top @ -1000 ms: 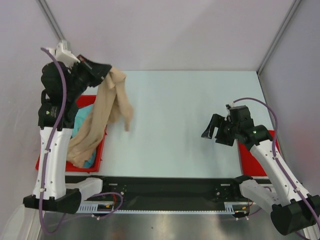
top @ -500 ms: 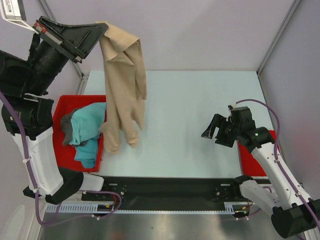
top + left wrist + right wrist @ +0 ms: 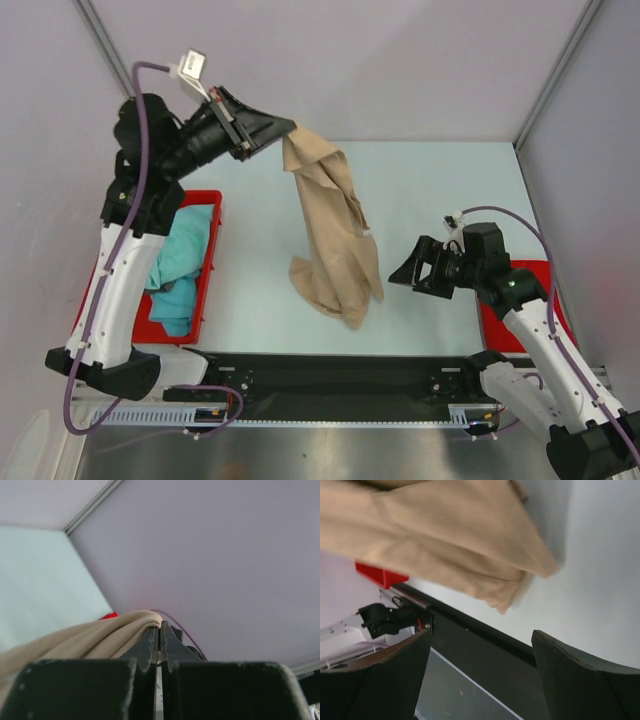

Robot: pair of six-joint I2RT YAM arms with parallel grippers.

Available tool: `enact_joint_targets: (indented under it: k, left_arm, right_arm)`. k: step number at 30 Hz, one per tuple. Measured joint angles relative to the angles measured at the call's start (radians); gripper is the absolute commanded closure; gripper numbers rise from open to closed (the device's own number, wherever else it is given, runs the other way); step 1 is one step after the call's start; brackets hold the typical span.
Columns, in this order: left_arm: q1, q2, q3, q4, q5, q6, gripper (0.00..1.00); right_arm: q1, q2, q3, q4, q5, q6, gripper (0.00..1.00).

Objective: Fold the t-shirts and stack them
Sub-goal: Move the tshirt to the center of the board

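My right gripper moves down and to the left in the top view onto the tan-beige t-shirt's lower edge next. The corner of that edge juts toward the gripper.
My left gripper [image 3: 283, 129] is shut on the top of the tan-beige t-shirt [image 3: 333, 236], which hangs from it, its lower end bunched on the table. In the left wrist view the jaws [image 3: 160, 630] stand closed with tan cloth [image 3: 95, 637] pinched at their tip. The teal t-shirt [image 3: 182, 258] lies in the red tray [image 3: 205, 290] at the left. The dark grey shirt is hidden. My right gripper [image 3: 408, 268] is open and empty, just right of the hanging shirt's lower part; its wrist view shows the tan shirt [image 3: 445, 540] ahead of the open fingers.
A flat red mat [image 3: 495, 312] lies at the right under my right arm. The black front rail [image 3: 330, 370] runs along the table's near edge. Grey walls enclose the back and sides.
My left arm swung right with the tan shirt, carrying it from over the red tray to mid-table, where its lower end now rests. My right gripper moved slightly left toward it.
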State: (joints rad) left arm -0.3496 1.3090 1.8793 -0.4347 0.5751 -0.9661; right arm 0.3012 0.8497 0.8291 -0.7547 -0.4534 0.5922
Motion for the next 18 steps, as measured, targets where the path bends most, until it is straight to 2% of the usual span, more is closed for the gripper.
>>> enact_joint_targets:
  k: [4, 8, 11, 17, 18]
  left_arm:
    - [-0.010, -0.039, -0.190, 0.003, -0.018, 0.008, 1.00]
    - [-0.013, -0.113, -0.356, 0.012, -0.032, 0.009, 1.00]
    - [-0.014, -0.144, -0.399, 0.014, -0.042, 0.010, 1.00]
    - [-0.014, -0.163, -0.399, 0.030, -0.041, 0.025, 1.00]
    - [-0.014, -0.164, -0.399, 0.030, -0.041, 0.025, 1.00]
  right_arm:
    - [0.068, -0.023, -0.091, 0.154, -0.066, 0.007, 0.06]
    - [0.163, 0.021, -0.221, 0.306, -0.024, 0.026, 0.05]
    - [0.215, 0.096, -0.275, 0.370, 0.043, 0.023, 0.13]
    - [0.226, 0.275, -0.279, 0.514, 0.124, -0.027, 0.26]
    - [0.226, 0.319, -0.273, 0.533, 0.133, -0.039, 0.34]
